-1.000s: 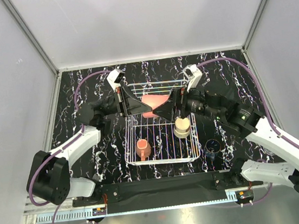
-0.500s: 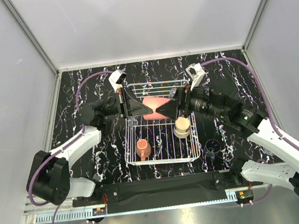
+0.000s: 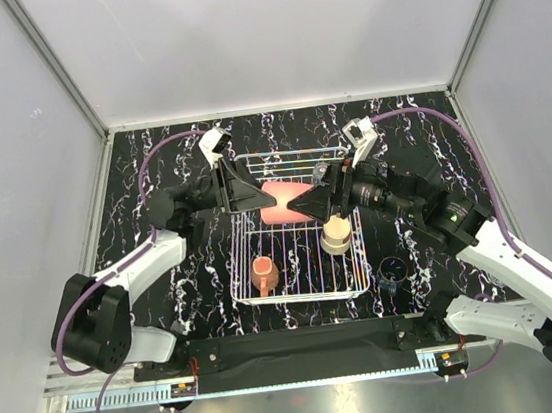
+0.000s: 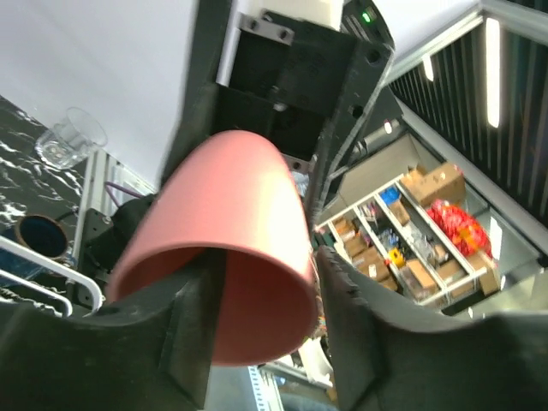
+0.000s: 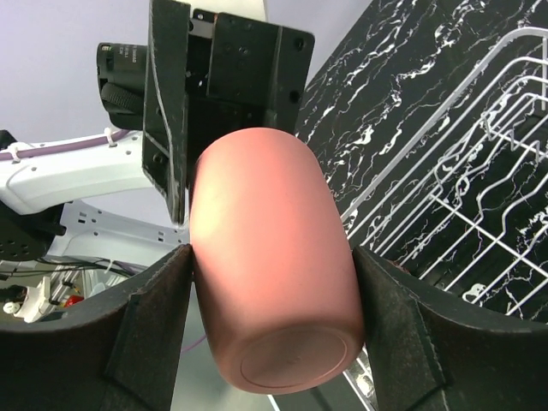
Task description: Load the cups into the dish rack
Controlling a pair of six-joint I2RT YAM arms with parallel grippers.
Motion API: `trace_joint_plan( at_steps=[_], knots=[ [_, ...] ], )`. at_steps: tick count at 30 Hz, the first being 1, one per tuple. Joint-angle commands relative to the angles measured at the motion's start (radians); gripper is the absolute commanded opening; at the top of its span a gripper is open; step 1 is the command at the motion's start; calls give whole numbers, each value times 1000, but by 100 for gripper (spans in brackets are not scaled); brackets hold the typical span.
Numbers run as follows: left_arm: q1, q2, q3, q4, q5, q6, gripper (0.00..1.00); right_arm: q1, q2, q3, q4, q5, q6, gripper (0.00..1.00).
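The right gripper moves down with a turn toward the bare bars next and releases the tumbler there, since the slot between mug [image 3: 263, 273] and cream cup [image 3: 336, 234] stands empty.
A pink tumbler [image 3: 281, 197] hangs on its side above the far half of the white wire dish rack [image 3: 303, 300], between both grippers. My right gripper [image 3: 303, 203] is shut on the tumbler's body [image 5: 270, 248], a pad pressing each side. My left gripper [image 3: 261, 198] stands open at the tumbler's mouth [image 4: 231, 231]: one finger is inside the rim, the other is outside with a gap showing. An orange handled mug [image 3: 263, 273] and a cream cup [image 3: 336, 234] sit in the rack. A dark blue cup [image 3: 394, 268] stands on the table right of the rack.
A clear glass [image 4: 71, 137] stands on the black marbled table, seen in the left wrist view beyond the dark blue cup [image 4: 40, 235]. The rack's wire bars [image 5: 479, 171] lie below the tumbler. Grey walls close in the table on three sides.
My left gripper has opened off the tumbler's rim. My right gripper has closed in on the tumbler's body. The tumbler has stayed above the rack.
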Motion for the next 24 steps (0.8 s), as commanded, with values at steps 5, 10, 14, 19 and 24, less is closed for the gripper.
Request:
trace_joint_plan(
  at_steps=[5, 10, 14, 19, 24],
  knots=[
    [99, -25, -16, 115, -8, 142, 66, 3, 59, 138, -127, 73, 11, 0],
    [127, -166, 29, -602, -58, 587, 96, 3, 93, 202, -239, 127, 9, 0],
    [127, -249, 132, -1129, -235, 969, 99, 1, 148, 283, -337, 169, 2, 0],
    [130, -309, 201, -1457, -518, 1130, 99, 1, 258, 347, -463, 201, -10, 0],
    [134, -343, 281, -1719, -959, 1178, 99, 4, 442, 422, -600, 224, 0, 0]
  ],
)
